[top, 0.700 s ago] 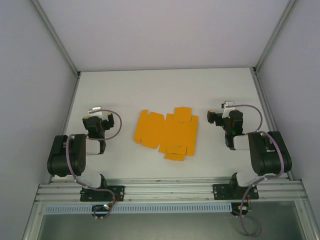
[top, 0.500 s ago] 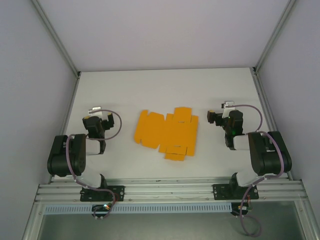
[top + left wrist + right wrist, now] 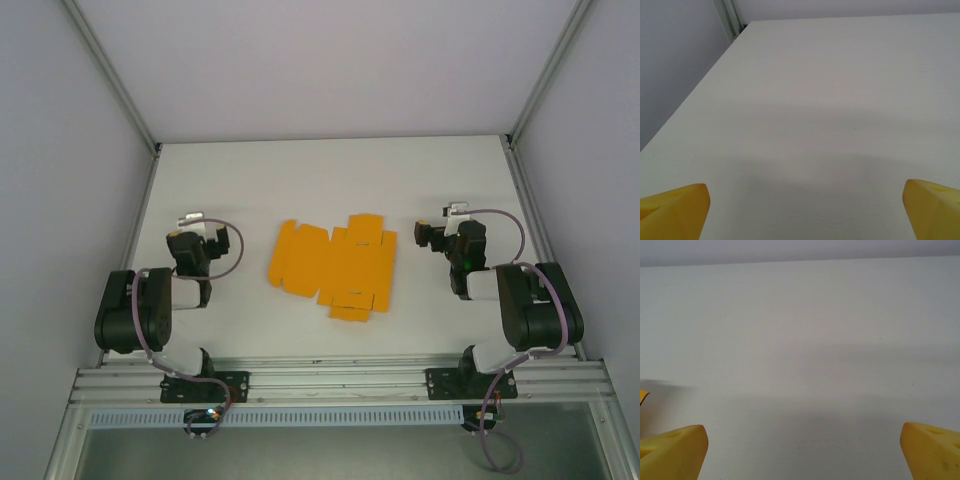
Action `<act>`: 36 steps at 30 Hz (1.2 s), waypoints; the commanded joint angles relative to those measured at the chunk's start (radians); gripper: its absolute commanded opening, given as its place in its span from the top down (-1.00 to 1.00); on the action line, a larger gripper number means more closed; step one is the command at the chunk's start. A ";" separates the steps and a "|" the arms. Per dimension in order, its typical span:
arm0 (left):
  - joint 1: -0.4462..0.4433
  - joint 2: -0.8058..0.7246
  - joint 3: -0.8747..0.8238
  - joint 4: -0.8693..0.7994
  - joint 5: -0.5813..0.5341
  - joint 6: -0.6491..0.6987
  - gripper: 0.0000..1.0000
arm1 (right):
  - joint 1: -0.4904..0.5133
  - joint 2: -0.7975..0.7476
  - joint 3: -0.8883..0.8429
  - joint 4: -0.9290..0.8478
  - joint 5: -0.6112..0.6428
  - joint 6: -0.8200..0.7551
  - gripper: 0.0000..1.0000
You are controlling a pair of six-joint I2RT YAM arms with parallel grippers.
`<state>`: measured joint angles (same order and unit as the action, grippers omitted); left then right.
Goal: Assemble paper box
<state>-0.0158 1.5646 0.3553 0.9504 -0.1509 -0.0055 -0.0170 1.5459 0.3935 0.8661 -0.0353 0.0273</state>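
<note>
I need to bring my left gripper across the bare table and down onto the sheet's edge nearest it, because its open fingers are only above empty tabletop.
The paper box (image 3: 335, 265) lies as a flat orange sheet with flaps and crease lines in the middle of the white table, between the two arms. My left gripper (image 3: 192, 232) rests to its left, folded back near its base, and is open: its yellow fingertips (image 3: 675, 210) stand wide apart over bare table. My right gripper (image 3: 440, 228) rests to the sheet's right, also open, with yellow fingertips (image 3: 932, 450) far apart. A sliver of the orange sheet (image 3: 643, 396) shows at the left edge of the right wrist view. Nothing lies between either pair of fingers.
The white table (image 3: 330, 170) is enclosed by pale walls with aluminium corner posts (image 3: 110, 75). An aluminium rail (image 3: 340, 380) carrying both arm bases runs along the near edge.
</note>
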 commanded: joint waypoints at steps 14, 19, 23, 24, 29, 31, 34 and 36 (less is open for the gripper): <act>-0.005 -0.386 0.160 -0.580 0.106 -0.139 -1.00 | 0.093 -0.330 0.279 -0.743 0.110 0.140 -0.99; -0.082 -0.334 0.250 -0.760 0.261 -0.332 -1.00 | 0.215 -0.353 0.375 -1.044 0.088 0.393 -0.75; -0.145 -0.243 0.296 -0.813 0.394 -0.424 -1.00 | 0.350 -0.287 0.391 -1.068 -0.095 0.480 -0.52; -0.165 -0.220 0.313 -0.841 0.400 -0.424 -1.00 | 0.381 -0.257 0.404 -1.079 -0.116 0.493 -0.43; -0.256 -0.088 0.392 -0.929 0.498 -0.384 -1.00 | 0.428 -0.078 0.436 -1.065 -0.187 0.541 -0.09; -0.271 -0.048 0.408 -0.943 0.526 -0.379 -1.00 | 0.428 -0.023 0.438 -1.047 -0.192 0.544 -0.02; -0.276 0.000 0.410 -0.922 0.596 -0.392 -0.98 | 0.427 0.053 0.443 -1.029 -0.178 0.532 -0.02; -0.281 0.023 0.412 -0.915 0.642 -0.396 -0.94 | 0.427 0.101 0.448 -1.020 -0.172 0.515 0.02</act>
<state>-0.2893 1.5639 0.7429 0.0620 0.3790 -0.3801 0.4129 1.6035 0.8192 -0.1574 -0.1925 0.5354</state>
